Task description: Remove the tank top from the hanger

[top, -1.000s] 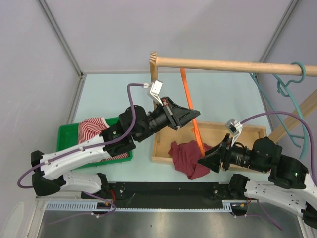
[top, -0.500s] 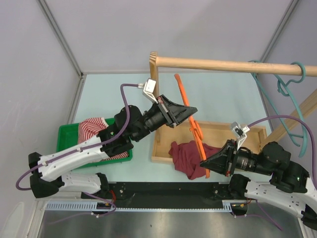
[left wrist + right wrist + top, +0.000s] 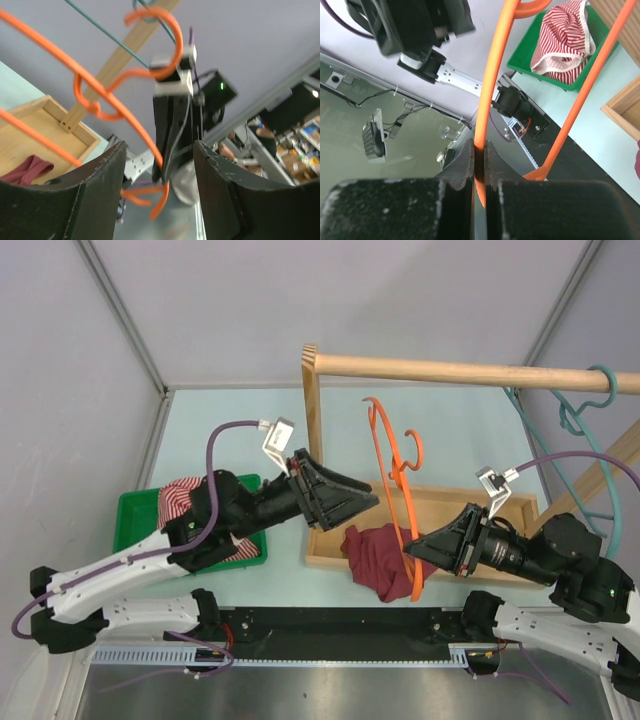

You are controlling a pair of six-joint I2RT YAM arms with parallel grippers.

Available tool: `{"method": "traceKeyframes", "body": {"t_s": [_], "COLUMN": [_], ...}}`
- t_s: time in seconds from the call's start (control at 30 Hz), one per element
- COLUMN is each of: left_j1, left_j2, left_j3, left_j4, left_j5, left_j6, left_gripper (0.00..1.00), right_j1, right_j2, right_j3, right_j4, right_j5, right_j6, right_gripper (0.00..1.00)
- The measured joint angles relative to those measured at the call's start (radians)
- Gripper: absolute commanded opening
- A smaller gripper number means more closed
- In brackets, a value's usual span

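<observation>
The tank top is in the tray (image 3: 450, 502), so my right gripper should next move the hanger outward and bring the hanger's hook over the bar.
An orange hanger (image 3: 390, 465) stands tilted above the wooden tray (image 3: 450, 502), bare of cloth along the wire I can see. My right gripper (image 3: 408, 548) is shut on its lower wire; in the right wrist view the pads (image 3: 470, 160) pinch the orange wire (image 3: 492, 75). The maroon tank top (image 3: 372, 558) lies crumpled in the tray and over its front edge, under the hanger's lower end. My left gripper (image 3: 368, 504) is open just left of the hanger, holding nothing. In the left wrist view the hanger (image 3: 60, 55) crosses beyond the spread fingers (image 3: 100, 190), and a maroon strap (image 3: 30, 167) shows in the tray.
A wooden rail (image 3: 460, 370) on a post (image 3: 311, 410) runs across the back, with a teal hanger (image 3: 580, 420) hooked at its right end. A green bin (image 3: 135, 520) at the left holds a red-and-white striped cloth (image 3: 185, 495).
The left gripper opened, let go of the hanger and drew back to the left. The right gripper shut on the hanger's lower wire and raised it; the hanger now stands more upright.
</observation>
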Motion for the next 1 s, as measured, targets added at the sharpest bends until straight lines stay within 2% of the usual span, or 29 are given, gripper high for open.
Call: {"method": "traceKeyframes", "body": {"t_s": [0.23, 0.4, 0.67, 1.0], "left_j1": [0.000, 0.000, 0.000, -0.033], "left_j2": [-0.163, -0.242, -0.374, -0.394], "left_j3": [-0.163, -0.253, -0.389, -0.510], "left_j4": [-0.013, -0.063, -0.126, -0.159], "left_j5": [0.134, 0.182, 0.192, 0.179], "left_j6": [0.098, 0.159, 0.192, 0.183], "left_gripper": [0.74, 0.75, 0.75, 0.77], "right_j1": [0.000, 0.000, 0.000, 0.000], "right_j2": [0.090, 0.145, 0.217, 0.284], "right_j3": [0.129, 0.210, 0.288, 0.311], "right_j4": [-0.011, 0.002, 0.013, 0.027], "right_j5": [0.016, 0.053, 0.192, 0.298], "right_j6": [-0.011, -0.021, -0.044, -0.052], "right_gripper": [0.00, 0.00, 0.00, 0.00]}}
